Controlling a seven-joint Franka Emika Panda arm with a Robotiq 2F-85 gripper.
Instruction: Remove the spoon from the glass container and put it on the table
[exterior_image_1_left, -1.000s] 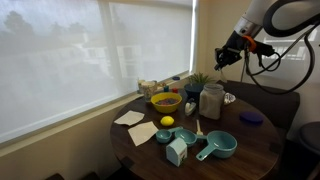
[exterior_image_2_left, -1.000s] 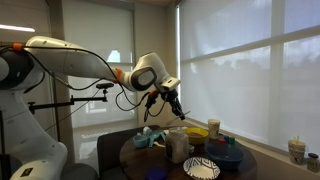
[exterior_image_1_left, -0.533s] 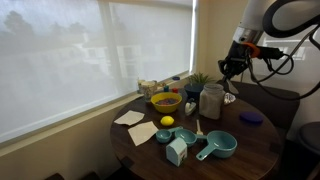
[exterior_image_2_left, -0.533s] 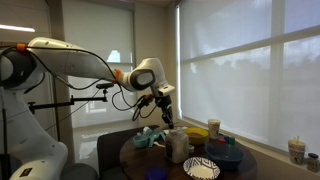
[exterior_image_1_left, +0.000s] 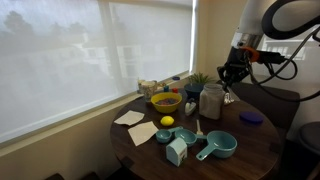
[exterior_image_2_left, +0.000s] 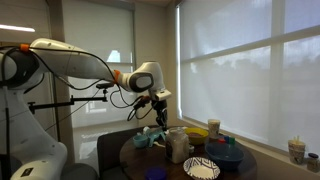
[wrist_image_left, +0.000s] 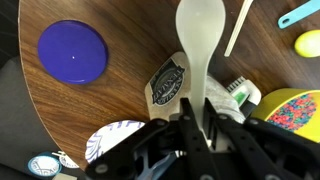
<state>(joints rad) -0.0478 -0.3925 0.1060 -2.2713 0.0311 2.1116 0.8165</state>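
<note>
The robot should next carry the spoon (exterior_image_1_left: 230, 95) in its gripper back from the jar and down to the bare tabletop (exterior_image_1_left: 254, 134) beside the blue lid, and release it there because that spot is clear.
My gripper (wrist_image_left: 197, 125) is shut on the thin handle of the pale beige spoon (wrist_image_left: 200, 35), whose bowl points away from the jaws. In an exterior view the gripper (exterior_image_1_left: 232, 78) holds the spoon (exterior_image_1_left: 230, 95) hanging down in the air, close beside the top of the clear glass jar (exterior_image_1_left: 210, 101). The jar stands on the round dark wooden table (exterior_image_1_left: 255, 150). In the wrist view the jar (wrist_image_left: 168, 84) lies just under the spoon. The gripper (exterior_image_2_left: 160, 106) also hangs above the jar (exterior_image_2_left: 178, 146) in the remaining exterior view.
On the table are a yellow bowl (exterior_image_1_left: 165, 101), a lemon (exterior_image_1_left: 167, 122), teal measuring cups (exterior_image_1_left: 215, 147), a teal box (exterior_image_1_left: 176, 151) and a blue lid (wrist_image_left: 72, 52). A patterned plate (wrist_image_left: 115, 140) and a pale thin stick (wrist_image_left: 238, 28) lie there too. A window blind is behind.
The gripper has come down with the spoon in it, from well above the jar to just beside the jar's top.
</note>
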